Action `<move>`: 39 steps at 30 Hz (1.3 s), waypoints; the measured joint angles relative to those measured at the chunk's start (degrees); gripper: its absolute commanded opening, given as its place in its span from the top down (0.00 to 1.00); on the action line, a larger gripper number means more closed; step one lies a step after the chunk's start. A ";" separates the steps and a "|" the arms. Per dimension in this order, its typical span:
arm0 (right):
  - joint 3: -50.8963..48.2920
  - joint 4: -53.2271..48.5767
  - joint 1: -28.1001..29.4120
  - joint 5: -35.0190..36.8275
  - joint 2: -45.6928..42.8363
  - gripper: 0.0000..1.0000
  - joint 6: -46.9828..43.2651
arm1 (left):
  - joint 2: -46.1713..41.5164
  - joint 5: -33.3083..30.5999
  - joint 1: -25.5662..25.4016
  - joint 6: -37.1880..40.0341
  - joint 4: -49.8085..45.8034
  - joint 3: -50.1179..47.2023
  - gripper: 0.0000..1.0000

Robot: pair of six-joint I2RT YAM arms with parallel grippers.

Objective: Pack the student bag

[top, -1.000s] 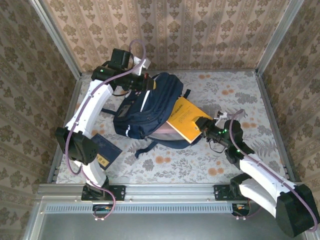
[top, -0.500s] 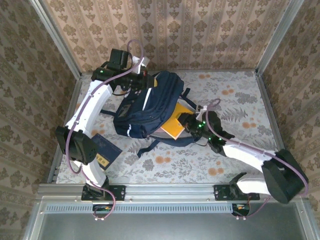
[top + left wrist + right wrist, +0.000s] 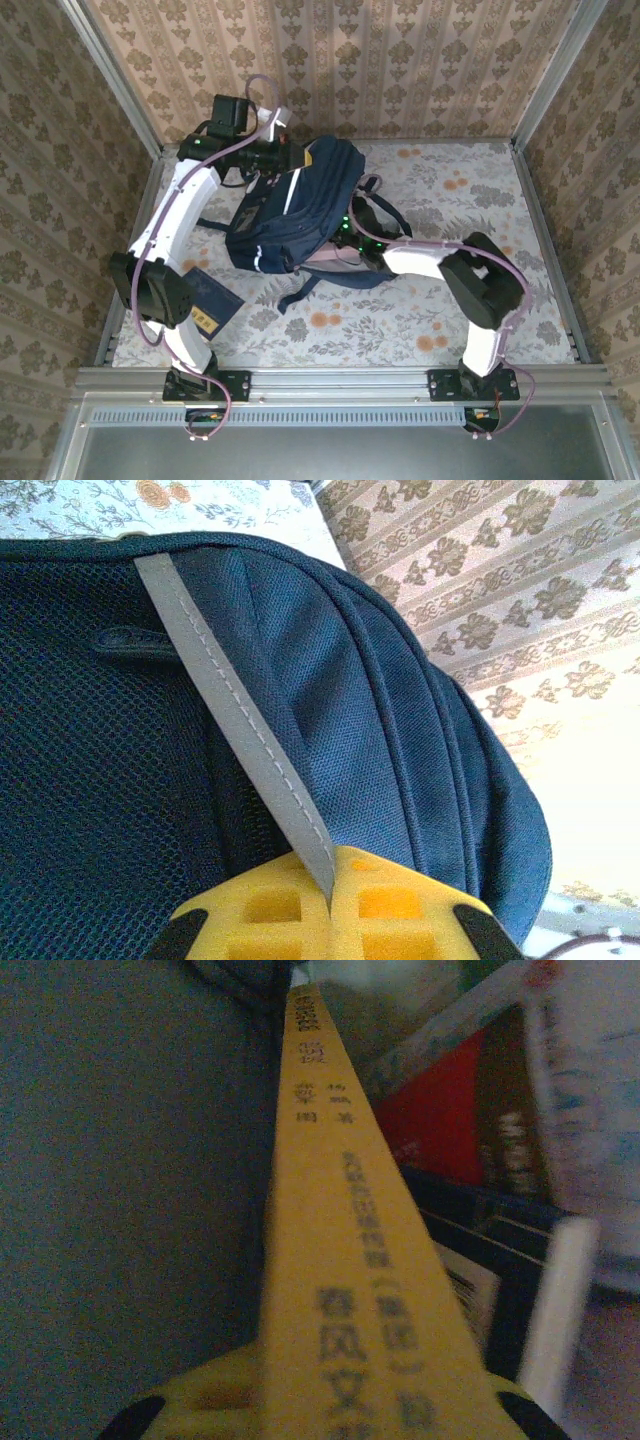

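The bag's opening (image 3: 334, 253), with books inside, is below, toward my right gripper. My left gripper will next bring the lifted top down over it and let go of the strap.
The student bag (image 3: 300, 212), a dark navy backpack, lies in the middle of the table with its top lifted toward the back wall. My left gripper (image 3: 292, 160) holds it up there. In the left wrist view the left gripper (image 3: 330, 898) is shut on a grey strap (image 3: 238, 715) of the student bag (image 3: 400, 730). My right arm (image 3: 420, 258) reaches into the bag's opening from the right, its fingers hidden inside. In the right wrist view the right gripper (image 3: 345, 1405) grips a yellow book (image 3: 330, 1210) by its spine, inside the dim bag, against the lining (image 3: 130, 1180).
More books stand inside the bag beside the yellow one: a red one (image 3: 440, 1110) and a dark one with a pale edge (image 3: 505, 1290). A flat dark blue book (image 3: 212, 303) lies on the table by the left arm's base. Metal rails and patterned walls enclose the table.
The right arm has pushed left, carrying the yellow book from outside the opening fully into the bag. The left gripper has lifted the bag's top slightly.
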 measured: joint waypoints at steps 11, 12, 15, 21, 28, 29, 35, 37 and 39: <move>0.83 1.86 0.72 2.43 -2.71 0.10 -9.20 | 1.09 4.33 3.58 -3.54 4.96 -2.03 1.00; -0.81 1.44 0.50 2.84 -5.22 0.10 -10.40 | 1.09 4.48 3.89 -3.78 5.57 -2.58 1.00; -4.92 -0.57 -0.07 4.11 -12.79 0.10 -13.49 | 1.09 4.98 4.72 -4.68 7.26 -3.82 1.00; -16.04 -5.51 -1.44 9.27 -28.52 0.14 -18.78 | 1.09 5.05 4.85 -6.14 10.32 -6.12 1.00; -26.56 -15.08 -5.97 14.29 -50.03 0.24 -19.28 | 1.73 4.17 2.93 -8.24 15.43 -9.84 0.91; -27.52 -16.57 -6.49 15.41 -53.05 0.24 -19.28 | 2.27 3.76 2.08 -8.17 15.78 -9.84 0.83; -29.03 -22.97 -6.91 19.61 -64.26 0.25 -21.59 | 7.56 0.04 -5.14 -8.61 18.05 -9.84 0.58; -29.03 -24.04 -6.91 19.78 -64.92 0.25 -22.47 | 8.48 -1.53 -7.28 -8.79 17.94 -10.21 0.54; -29.00 -25.20 -6.91 19.71 -64.85 0.27 -23.61 | 8.22 -3.10 -8.94 -8.46 17.46 -11.06 0.50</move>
